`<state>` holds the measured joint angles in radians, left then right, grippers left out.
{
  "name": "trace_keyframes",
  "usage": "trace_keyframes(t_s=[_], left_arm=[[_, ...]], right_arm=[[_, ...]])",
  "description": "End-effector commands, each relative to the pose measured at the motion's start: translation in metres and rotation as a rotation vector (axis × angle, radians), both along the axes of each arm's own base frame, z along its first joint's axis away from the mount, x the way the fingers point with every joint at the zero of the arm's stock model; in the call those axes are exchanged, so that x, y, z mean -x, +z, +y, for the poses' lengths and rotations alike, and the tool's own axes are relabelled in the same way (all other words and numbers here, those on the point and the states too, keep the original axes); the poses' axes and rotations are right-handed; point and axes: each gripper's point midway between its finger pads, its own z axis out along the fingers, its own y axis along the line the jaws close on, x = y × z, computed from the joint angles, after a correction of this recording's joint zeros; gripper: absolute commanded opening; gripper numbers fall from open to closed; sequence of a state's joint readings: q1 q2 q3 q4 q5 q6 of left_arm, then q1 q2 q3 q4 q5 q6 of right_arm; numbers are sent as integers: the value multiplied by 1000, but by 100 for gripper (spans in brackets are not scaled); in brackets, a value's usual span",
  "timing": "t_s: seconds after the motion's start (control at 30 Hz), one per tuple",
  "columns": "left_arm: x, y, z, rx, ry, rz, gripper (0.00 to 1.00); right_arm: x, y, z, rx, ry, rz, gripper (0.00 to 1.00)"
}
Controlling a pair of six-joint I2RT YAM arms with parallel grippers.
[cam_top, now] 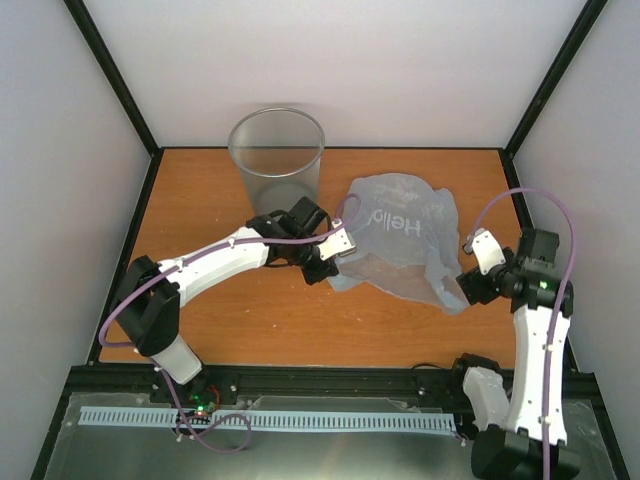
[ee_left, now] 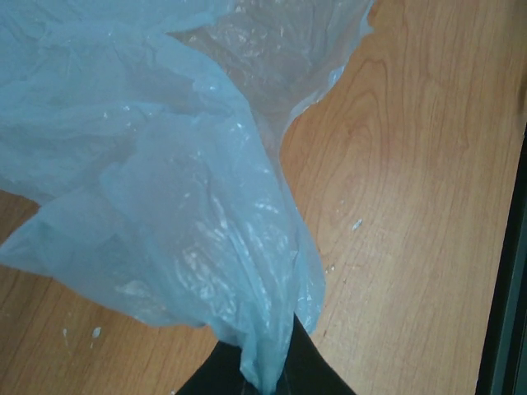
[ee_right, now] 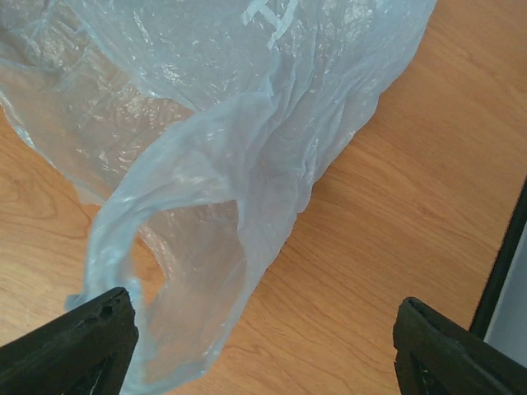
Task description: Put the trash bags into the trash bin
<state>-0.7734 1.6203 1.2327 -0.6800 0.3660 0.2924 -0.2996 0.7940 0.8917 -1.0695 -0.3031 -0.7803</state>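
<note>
My right gripper will next move its fingers to the left in the top view, around the bunched corner of the bag.
A thin light-blue trash bag point(cam_top: 405, 240) with white lettering lies spread on the wooden table, right of the middle. My left gripper point(cam_top: 335, 255) is shut on the bag's left edge; in the left wrist view the bunched plastic point(ee_left: 206, 206) runs down between the dark jaws point(ee_left: 265, 378). My right gripper point(cam_top: 470, 275) sits at the bag's right corner, open; in its wrist view the fingers point(ee_right: 74, 346) stand far apart with the bag's handle loop point(ee_right: 181, 271) lying loose by the left finger. The trash bin point(cam_top: 277, 155), round translucent grey, stands upright at the back, left of the bag.
Black frame posts and white walls enclose the table point(cam_top: 250, 320) on three sides. A black rail point(cam_top: 330, 378) runs along the near edge by the arm bases. The table's right edge point(ee_right: 502, 263) shows close by in the right wrist view.
</note>
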Motion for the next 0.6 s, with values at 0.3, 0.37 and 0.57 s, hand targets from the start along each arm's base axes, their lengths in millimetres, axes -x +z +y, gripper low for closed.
trace_keyframes(t_s=[0.3, 0.37, 0.57], left_arm=[[-11, 26, -22, 109, 29, 23, 1], [-11, 24, -23, 108, 29, 27, 1], [-10, 22, -22, 105, 28, 32, 1]], right_arm=[[19, -23, 47, -181, 238, 399, 88], [29, -35, 54, -131, 265, 461, 86], [15, -76, 44, 76, 175, 478, 82]])
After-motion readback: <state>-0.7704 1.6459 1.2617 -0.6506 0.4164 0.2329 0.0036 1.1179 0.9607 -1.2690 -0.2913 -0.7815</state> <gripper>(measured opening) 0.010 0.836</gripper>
